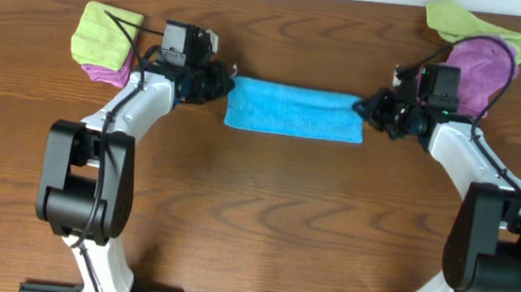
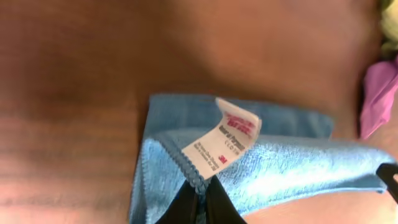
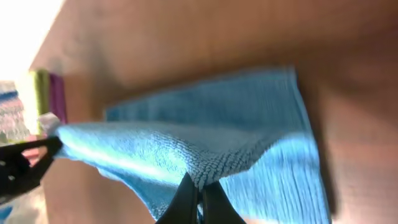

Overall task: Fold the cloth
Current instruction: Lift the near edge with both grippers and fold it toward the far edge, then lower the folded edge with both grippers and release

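The hem is still raised above the lower layer, so the left gripper should next lower the hemmed corner onto the lower layer by its far corner (image 1: pixel 237 84) (image 2: pixel 165 111) and let go of it.
A blue cloth (image 1: pixel 292 111) lies across the back middle of the wooden table, folded into a long strip. My left gripper (image 1: pixel 219 84) is shut on its left end; the left wrist view shows the fingers (image 2: pixel 200 200) pinching the hemmed corner of the cloth (image 2: pixel 280 168) next to a white label (image 2: pixel 224 142), lifted over the lower layer. My right gripper (image 1: pixel 369 110) is shut on the right end; the right wrist view shows the fingers (image 3: pixel 198 202) pinching a raised corner of the cloth (image 3: pixel 186 149) above the layer lying flat.
A green cloth on a purple one (image 1: pixel 106 43) lies at the back left by my left arm. A green cloth (image 1: pixel 465 22) and a purple cloth (image 1: pixel 480 71) lie at the back right behind my right arm.
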Controlling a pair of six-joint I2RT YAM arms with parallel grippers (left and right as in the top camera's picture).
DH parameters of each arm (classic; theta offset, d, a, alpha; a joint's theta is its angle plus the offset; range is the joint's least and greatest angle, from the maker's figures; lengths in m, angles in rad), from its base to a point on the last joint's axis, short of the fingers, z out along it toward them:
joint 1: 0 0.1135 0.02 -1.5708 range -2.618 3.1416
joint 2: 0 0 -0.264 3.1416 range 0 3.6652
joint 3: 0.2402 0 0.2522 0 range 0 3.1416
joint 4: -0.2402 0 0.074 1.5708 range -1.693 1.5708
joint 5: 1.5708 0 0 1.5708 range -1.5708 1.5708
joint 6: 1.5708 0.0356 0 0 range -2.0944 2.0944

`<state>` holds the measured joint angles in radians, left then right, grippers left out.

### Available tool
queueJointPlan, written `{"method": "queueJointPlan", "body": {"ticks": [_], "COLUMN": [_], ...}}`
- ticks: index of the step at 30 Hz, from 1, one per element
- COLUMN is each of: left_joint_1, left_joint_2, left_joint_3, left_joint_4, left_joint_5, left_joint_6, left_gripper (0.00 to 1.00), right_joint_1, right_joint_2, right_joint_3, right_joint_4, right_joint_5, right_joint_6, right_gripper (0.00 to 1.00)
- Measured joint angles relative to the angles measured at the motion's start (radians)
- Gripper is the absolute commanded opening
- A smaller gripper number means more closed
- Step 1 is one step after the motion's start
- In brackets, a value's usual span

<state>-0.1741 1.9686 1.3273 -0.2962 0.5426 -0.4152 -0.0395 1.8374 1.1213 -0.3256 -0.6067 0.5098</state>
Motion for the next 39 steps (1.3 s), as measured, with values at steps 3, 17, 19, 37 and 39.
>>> {"method": "queueJointPlan", "body": {"ticks": [3,17,19,37,39], "left_joint_1": [0.000,0.000,0.000,-0.125,-0.148], "left_joint_2": [0.000,0.000,0.000,0.000,0.000], "left_joint_3": [0.001,0.001,0.001,0.002,0.002], "left_joint_4": [-0.100,-0.117,-0.114,-0.027,0.006], "left_joint_5": [-0.001,0.001,0.021,-0.288,-0.345], "left_joint_6": [0.045,0.108,0.106,0.132,0.133], "left_gripper": [0.06,0.76,0.64,0.06,0.06], "right_joint_1": [0.001,0.010,0.010,0.165,0.179], "right_joint_2": [0.001,0.001,0.001,0.001,0.002], "right_joint_3": [0.000,0.000,0.001,0.077,0.077], "right_joint_4": [-0.077,-0.106,-0.096,-0.066,-0.077], "right_joint_5": [-0.002,0.064,0.065,0.327,0.385], "right_joint_6": [-0.023,-0.058,-0.063,-0.063,-0.062], "right_gripper": [0.02,0.51,0.01,0.01,0.02]}}
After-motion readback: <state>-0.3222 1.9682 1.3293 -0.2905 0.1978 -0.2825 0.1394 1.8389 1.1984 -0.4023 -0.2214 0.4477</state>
